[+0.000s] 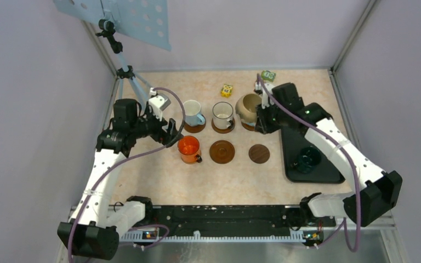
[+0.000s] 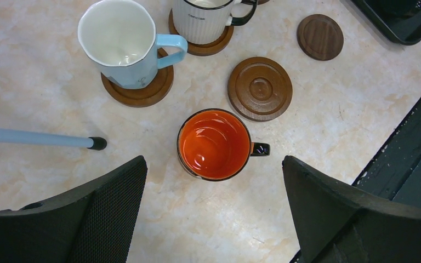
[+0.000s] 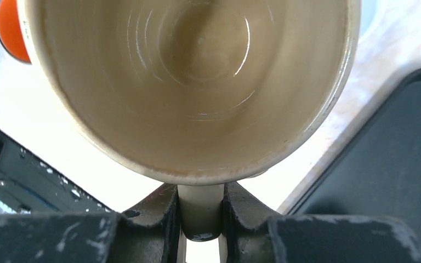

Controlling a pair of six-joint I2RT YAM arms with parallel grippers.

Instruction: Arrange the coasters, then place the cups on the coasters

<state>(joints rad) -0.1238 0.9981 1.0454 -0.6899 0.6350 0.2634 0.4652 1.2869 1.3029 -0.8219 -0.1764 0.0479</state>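
My right gripper will next go back, leftward in the top view, and down to release the beige cup (image 1: 248,106) on the bare coaster nearest the orange cup.
My right gripper (image 1: 260,118) (image 3: 200,215) is shut on the handle of a beige cup (image 1: 248,106) (image 3: 197,82), which tilts over the back-right coaster (image 1: 248,127). A light blue cup (image 1: 192,112) (image 2: 121,43) and a white dark-rimmed cup (image 1: 222,114) (image 2: 203,19) each stand on a coaster. Two coasters (image 1: 222,152) (image 1: 259,153) lie bare in the front row. The orange cup (image 1: 188,148) (image 2: 214,143) stands left of them, and no coaster shows under it. My left gripper (image 1: 169,133) (image 2: 214,164) hovers open above it, holding nothing. A dark green cup (image 1: 308,158) sits in the black tray (image 1: 291,141).
A tripod (image 1: 127,76) with a light blue perforated board stands at the back left, one leg (image 2: 33,137) reaching near the light blue cup. Small yellow (image 1: 227,90) and green (image 1: 268,75) blocks lie at the back. A black rail (image 1: 225,213) runs along the near edge.
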